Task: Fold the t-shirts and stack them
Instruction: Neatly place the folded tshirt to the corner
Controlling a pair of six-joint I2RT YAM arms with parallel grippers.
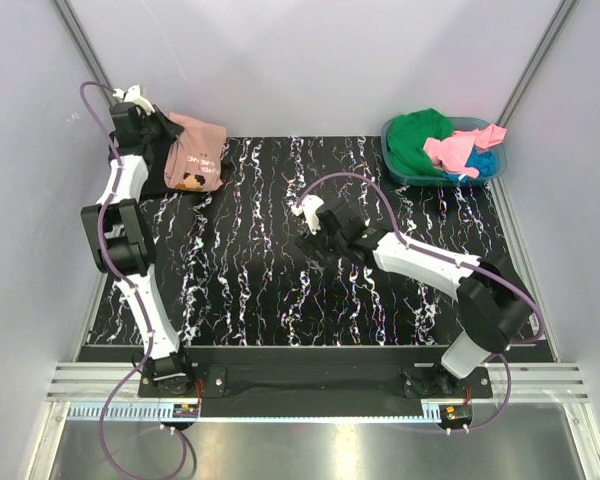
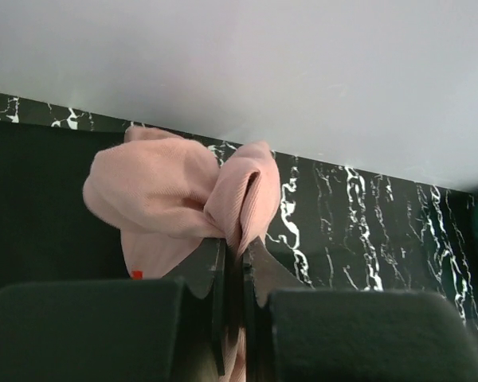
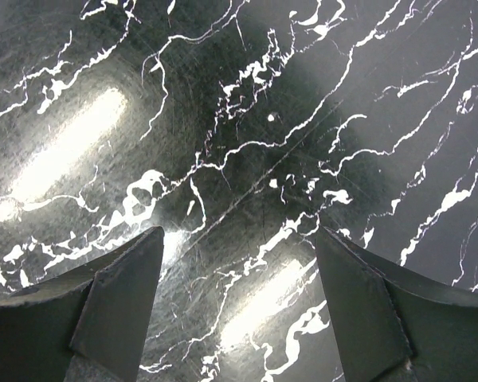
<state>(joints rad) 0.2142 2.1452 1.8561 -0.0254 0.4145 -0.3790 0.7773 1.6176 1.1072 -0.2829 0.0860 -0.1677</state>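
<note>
My left gripper moves toward the nearby side next, then lowers the salmon-pink t-shirt over the black cloth [image 1: 157, 163] [image 2: 56, 205], which the t-shirt only partly covers.
The folded salmon-pink t-shirt [image 1: 198, 152] with a small brown-white print hangs from my left gripper at the far left of the table, above a black t-shirt [image 1: 158, 178]. My left gripper [image 1: 158, 128] is shut on a bunched edge of the salmon-pink t-shirt [image 2: 171, 191], cloth pinched between its fingertips [image 2: 215, 267]. My right gripper [image 1: 315, 238] is open and empty, low over the bare marble surface [image 3: 247, 159] at the table's middle. Green [image 1: 415, 140], bright pink [image 1: 460, 150] and blue [image 1: 483, 163] t-shirts lie heaped in the teal basket [image 1: 395, 168].
The teal plastic basket stands at the far right corner. White walls close in the table at the back and sides. A black strip and metal rail run along the near edge by the arm bases [image 1: 310, 380].
</note>
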